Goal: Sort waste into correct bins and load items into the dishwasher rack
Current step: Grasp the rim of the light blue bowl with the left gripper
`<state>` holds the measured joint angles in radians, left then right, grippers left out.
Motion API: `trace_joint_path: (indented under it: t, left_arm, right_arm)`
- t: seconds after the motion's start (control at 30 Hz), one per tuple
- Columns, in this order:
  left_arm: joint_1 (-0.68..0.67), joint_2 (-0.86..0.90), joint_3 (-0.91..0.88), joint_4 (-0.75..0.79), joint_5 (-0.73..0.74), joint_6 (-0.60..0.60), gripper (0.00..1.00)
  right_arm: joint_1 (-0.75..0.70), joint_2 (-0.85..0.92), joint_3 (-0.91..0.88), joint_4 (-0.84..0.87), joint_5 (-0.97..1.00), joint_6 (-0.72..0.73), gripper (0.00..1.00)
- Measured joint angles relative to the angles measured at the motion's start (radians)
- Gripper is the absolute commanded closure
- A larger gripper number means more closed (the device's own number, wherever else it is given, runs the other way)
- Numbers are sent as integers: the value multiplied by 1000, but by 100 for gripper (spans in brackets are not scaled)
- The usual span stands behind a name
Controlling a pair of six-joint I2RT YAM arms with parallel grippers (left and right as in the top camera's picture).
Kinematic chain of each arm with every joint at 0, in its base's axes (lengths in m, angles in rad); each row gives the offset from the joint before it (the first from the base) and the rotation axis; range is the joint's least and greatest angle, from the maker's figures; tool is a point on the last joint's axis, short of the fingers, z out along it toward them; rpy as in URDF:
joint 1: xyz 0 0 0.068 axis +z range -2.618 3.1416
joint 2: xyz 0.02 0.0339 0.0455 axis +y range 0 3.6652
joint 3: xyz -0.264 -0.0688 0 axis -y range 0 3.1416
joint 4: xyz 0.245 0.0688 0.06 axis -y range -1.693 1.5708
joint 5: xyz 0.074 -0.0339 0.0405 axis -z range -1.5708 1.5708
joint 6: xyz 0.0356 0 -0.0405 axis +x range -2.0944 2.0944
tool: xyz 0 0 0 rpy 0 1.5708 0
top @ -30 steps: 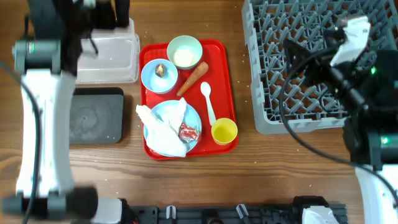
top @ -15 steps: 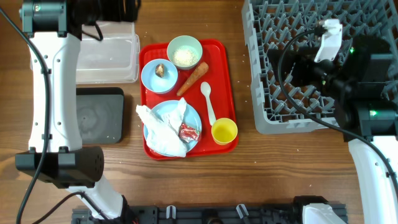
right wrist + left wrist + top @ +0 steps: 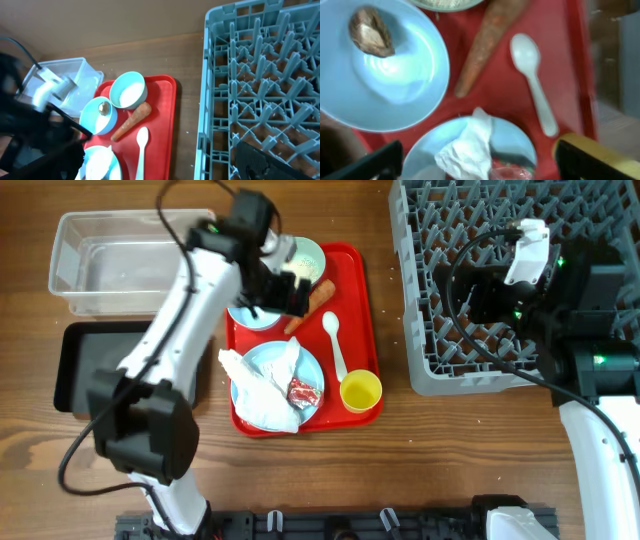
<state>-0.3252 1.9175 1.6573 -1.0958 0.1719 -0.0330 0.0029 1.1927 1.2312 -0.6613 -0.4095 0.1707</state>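
Note:
My left gripper lowers its open fingers to straddle the blue bowl's rim by the carrot next, clear of the brown lump [image 3: 370,32], since that rim lies below.
My left gripper [image 3: 285,290] is open and empty, low over the back of the flat red tray [image 3: 365,300]. In the left wrist view its fingers [image 3: 477,165] straddle the pale blue plate [image 3: 517,145] with the white napkin [image 3: 467,155] and red wrapper [image 3: 510,172]. The carrot [image 3: 485,45], white spoon [image 3: 535,85], yellow cup [image 3: 360,391] and a blue bowl [image 3: 395,80] with the brown lump [image 3: 370,32] lie around it. The rice bowl [image 3: 305,258] is partly hidden by the arm. My right gripper [image 3: 480,295] is open and empty over the grey rack [image 3: 500,220].
The clear tub [image 3: 120,260] stands at the back left, with the black tray [image 3: 85,370] in front of it. The rack fills the back right. Bare wooden table lies along the front and between the red tray and the rack.
My left arm has swung from the back left, over the clear tub, to above the red tray. My right arm has shifted slightly over the rack. The tray's things have not moved.

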Motion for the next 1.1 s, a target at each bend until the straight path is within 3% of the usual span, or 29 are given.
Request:
trace_joint_path:
  t: [0.27, 0.57, 0.63, 0.7, 0.9, 1.0, 1.1]
  left_arm:
    - [-10, 3, -233, 327, -104, -89, 20]
    - [-10, 10, -295, 493, -116, -99, 21]
    - [-10, 30, -295, 505, -116, -96, 31]
    - [-10, 60, -295, 506, -116, -89, 55]
    - [-10, 82, -297, 507, -125, -84, 70]
    - [-10, 82, -297, 510, -137, -79, 96]
    - [-10, 81, -295, 510, -156, -76, 96]
  right_arm:
    - [0, 34, 0, -11, 7, 0, 0]
    - [0, 55, 0, -12, 10, 0, 0]
    - [0, 55, 0, -13, 10, 0, 0]
    - [0, 55, 0, -13, 10, 0, 0]
    - [0, 55, 0, -12, 11, 0, 0]
    - [0, 55, 0, -12, 11, 0, 0]
    - [0, 55, 0, -13, 11, 0, 0]
